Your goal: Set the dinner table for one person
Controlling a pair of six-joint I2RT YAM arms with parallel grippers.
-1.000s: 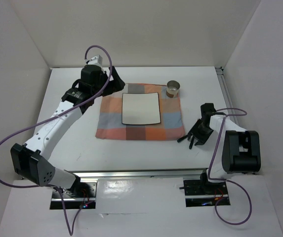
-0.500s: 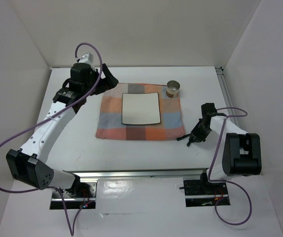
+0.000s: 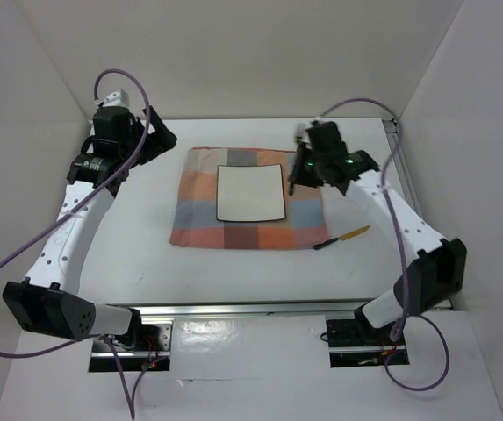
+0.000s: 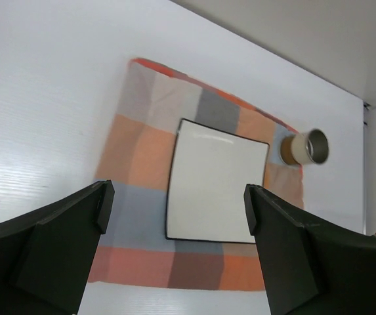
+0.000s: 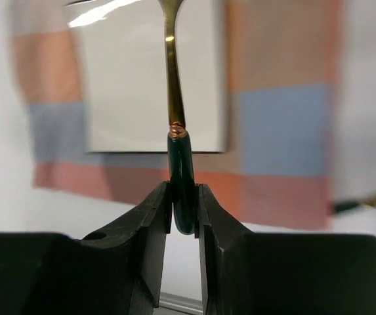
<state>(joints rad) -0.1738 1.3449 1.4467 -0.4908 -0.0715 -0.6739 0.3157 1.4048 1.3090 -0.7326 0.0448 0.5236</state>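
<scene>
The right gripper crosses to its left in the top view next, moves down to the bare mat past the plate and releases the utensil (image 5: pixel 173 98).
The white dinner table (image 3: pixel 128 237) carries a checked cloth mat (image 3: pixel 200 215) with a square white plate (image 3: pixel 249 193) on it. My right gripper (image 3: pixel 302 168) is raised over the mat's far right corner. In the right wrist view it (image 5: pixel 184 203) is shut on the dark green handle of a gold utensil (image 5: pixel 173 98), whose head is cut off at the top, above the plate (image 5: pixel 128 85). My left gripper (image 3: pixel 157 140) is open and empty at the back left, off the mat; its view shows the plate (image 4: pixel 217 180) and a metal cup (image 4: pixel 306 147).
A gold knife with a dark handle (image 3: pixel 341 237) lies on the table to the right of the mat's near corner. The cup is hidden by my right arm in the top view. White walls enclose the table. A metal rail (image 3: pixel 251 307) runs along the near edge.
My right gripper has lifted from the table right of the mat and swung back over the mat's far right corner, holding the utensil. The knife now lies uncovered. My left gripper drew back leftward.
</scene>
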